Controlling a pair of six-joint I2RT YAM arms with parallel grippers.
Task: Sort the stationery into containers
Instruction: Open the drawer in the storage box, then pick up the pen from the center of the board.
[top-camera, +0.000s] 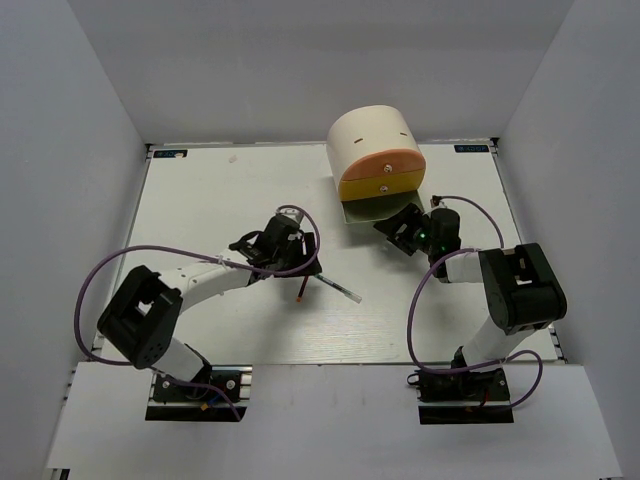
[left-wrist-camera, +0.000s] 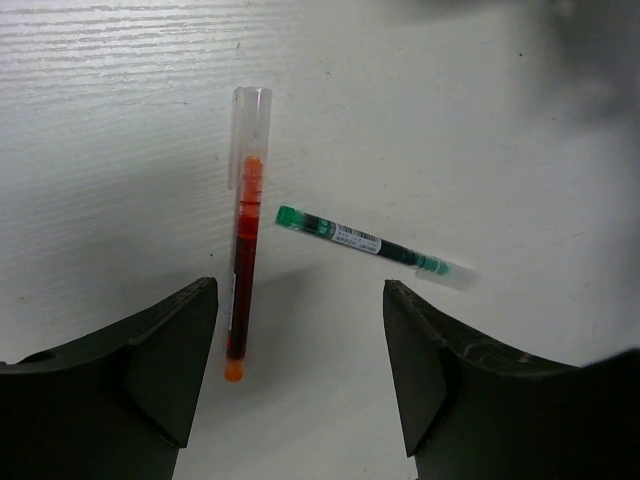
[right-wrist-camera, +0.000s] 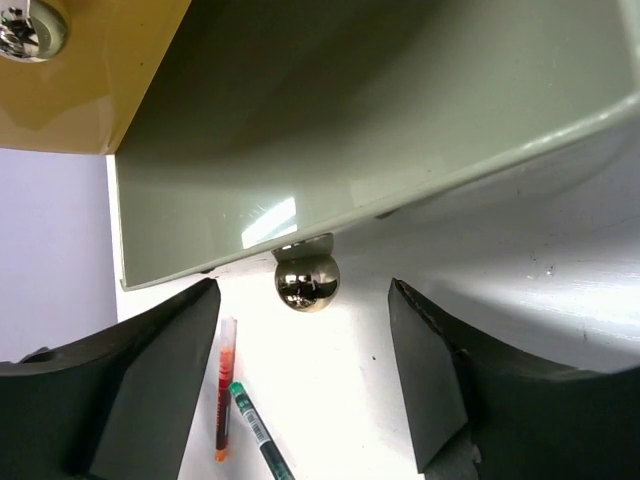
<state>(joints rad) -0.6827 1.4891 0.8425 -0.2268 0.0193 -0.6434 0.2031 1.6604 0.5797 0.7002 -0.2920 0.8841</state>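
Observation:
My left gripper moves down, outward and to the left in the wrist view, onto the red pen's orange band (left-wrist-camera: 251, 178) next, since it lies below, off the fingers' middle.
A thin red pen (left-wrist-camera: 244, 262) and a thin clear pen with dark green tips (left-wrist-camera: 372, 243) lie close together at an angle on the white table. My left gripper (left-wrist-camera: 300, 380) is open and empty just above them, with the red pen's tail near its left finger. In the top view the pens (top-camera: 338, 290) lie in front of the left gripper (top-camera: 292, 258). The cream organiser (top-camera: 368, 135) stands at the back. Its pale green drawer (right-wrist-camera: 350, 130) is pulled out. My right gripper (right-wrist-camera: 305, 385) is open, its jaws either side of and just short of the drawer's round knob (right-wrist-camera: 307, 282). Eraser and highlighters are out of view.
The orange drawer front (top-camera: 383, 160) and the yellow one (top-camera: 386, 184) are shut above the green drawer; the yellow front (right-wrist-camera: 80, 90) shows in the right wrist view. White walls enclose the table (top-camera: 200, 200) on three sides. Purple cables loop beside both arms.

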